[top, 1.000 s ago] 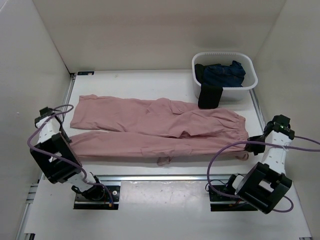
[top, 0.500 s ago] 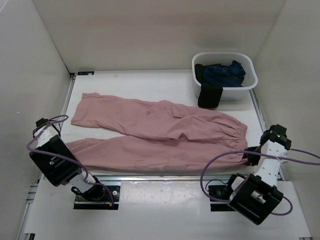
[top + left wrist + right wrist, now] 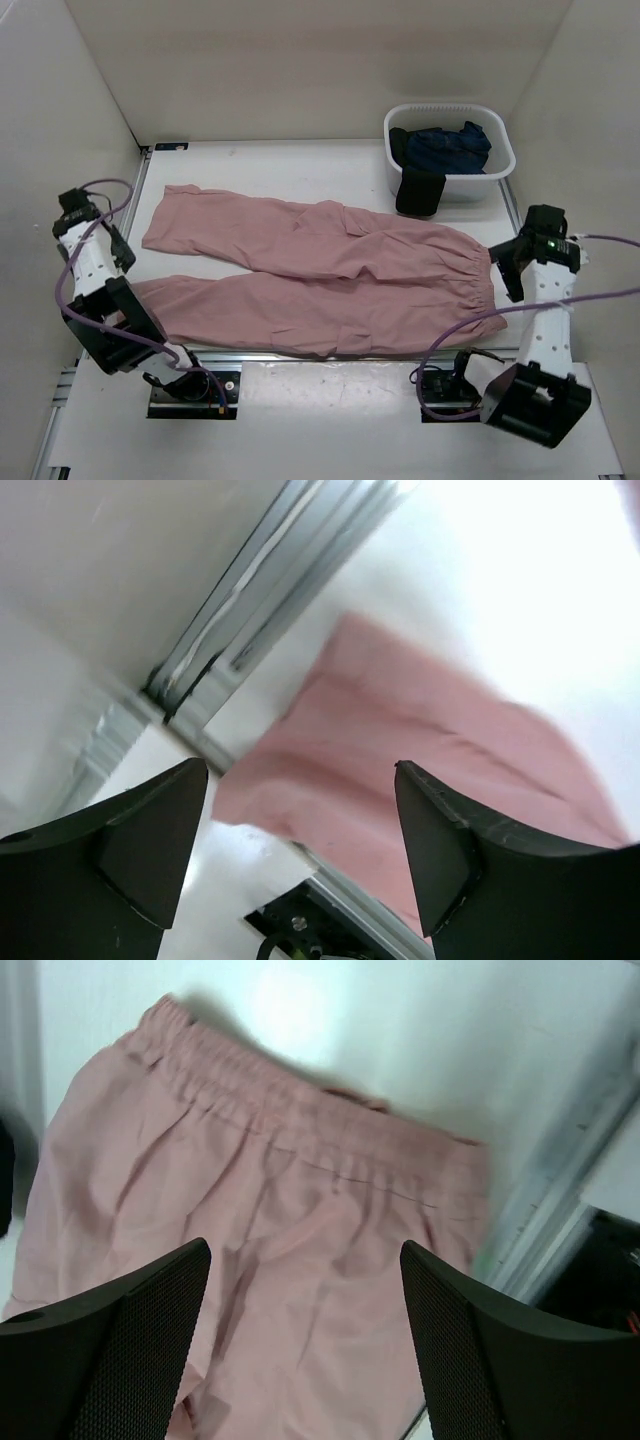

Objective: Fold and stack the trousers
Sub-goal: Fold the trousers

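My right gripper will move outward and down next, onto the far end of the gathered waistband [image 3: 477,245], because that end is below its open fingers and farther outward.
The dusty-pink trousers [image 3: 330,270] lie flat across the table, with the gathered waist at the right and both legs running left. My left gripper [image 3: 115,250] hangs open just left of the near leg's cuff. In the left wrist view that cuff [image 3: 400,770] lies below the open left gripper [image 3: 300,780], nothing between its fingers. My right gripper [image 3: 505,275] stands open above the right end of the waist. The right wrist view shows the elastic waistband [image 3: 300,1130] beneath the open right gripper [image 3: 305,1260], which holds nothing.
A white basket [image 3: 500,165] stands at the back right, holding a dark navy garment [image 3: 450,145]; a black garment [image 3: 420,192] hangs over its front rim. Metal rails run along the near edge [image 3: 330,355], the left edge [image 3: 135,200] and the right edge [image 3: 515,215]. Walls enclose three sides.
Both grippers drew the trousers' near edge toward the front rail, then opened and let go. Both have since lifted off the cloth, which now lies spread flat.
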